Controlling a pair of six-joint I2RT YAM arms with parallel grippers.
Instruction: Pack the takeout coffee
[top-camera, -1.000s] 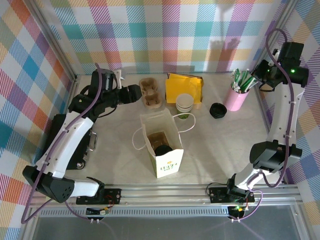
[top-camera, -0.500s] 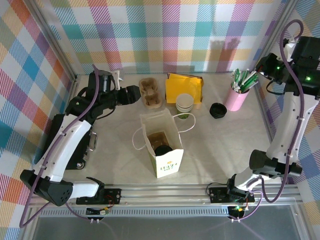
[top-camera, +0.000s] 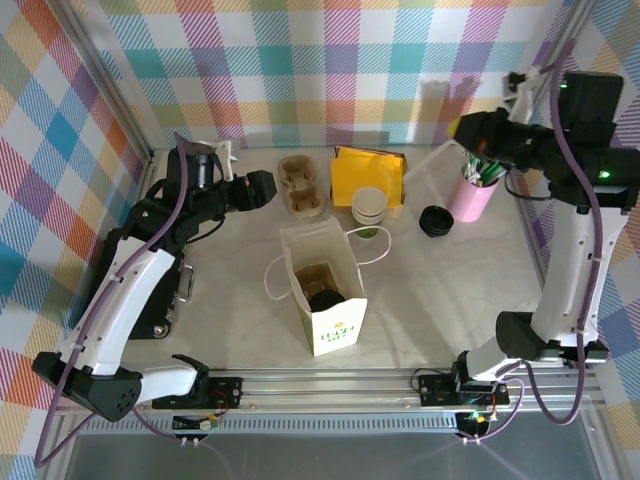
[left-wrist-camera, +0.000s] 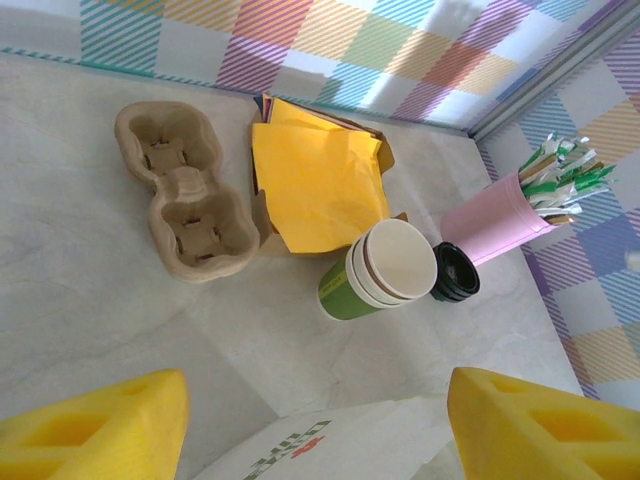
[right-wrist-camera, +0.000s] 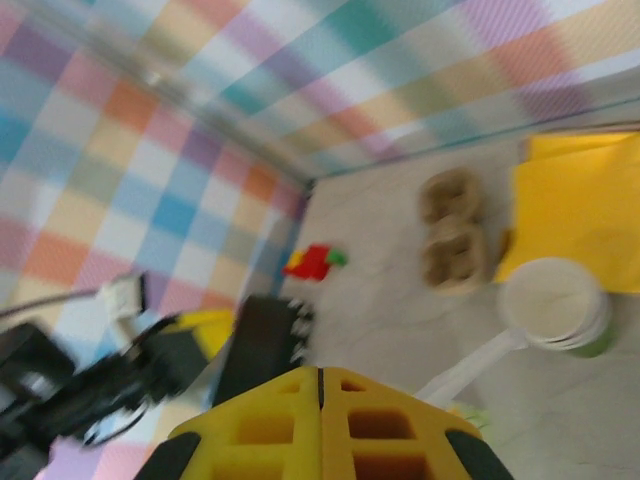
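Note:
I should move my right gripper back and lower it over the open top of the bag, since the coffee's black lid is already inside there.
A white paper bag (top-camera: 338, 325) stands open mid-table. Inside it shows a round black lid (top-camera: 326, 300), which I take for the takeout coffee; the cup's body is hidden by the bag walls. Behind the lid sits a brown insert (top-camera: 318, 275). My left gripper (top-camera: 262, 188) hovers at the back left, open, nothing between its yellow fingers (left-wrist-camera: 100, 425); the bag's top edge (left-wrist-camera: 320, 450) lies below it. My right gripper (top-camera: 462, 135) is raised at the back right, shut on a thin white stick (top-camera: 432, 160) that slants down to the left. That stick (right-wrist-camera: 470, 372) pokes out from under the shut gripper (right-wrist-camera: 320, 375).
Along the back stand a cardboard cup carrier (top-camera: 303, 185), a yellow napkin box (top-camera: 368, 175), a stack of lidless cups (top-camera: 369, 207), loose black lids (top-camera: 436, 220) and a pink cup of sticks (top-camera: 472, 197). A black case with a handle (top-camera: 150, 290) lies at the left wall.
The right arm has risen from the pink cup and swung left, carrying the white stick out with it. The left arm has hardly moved.

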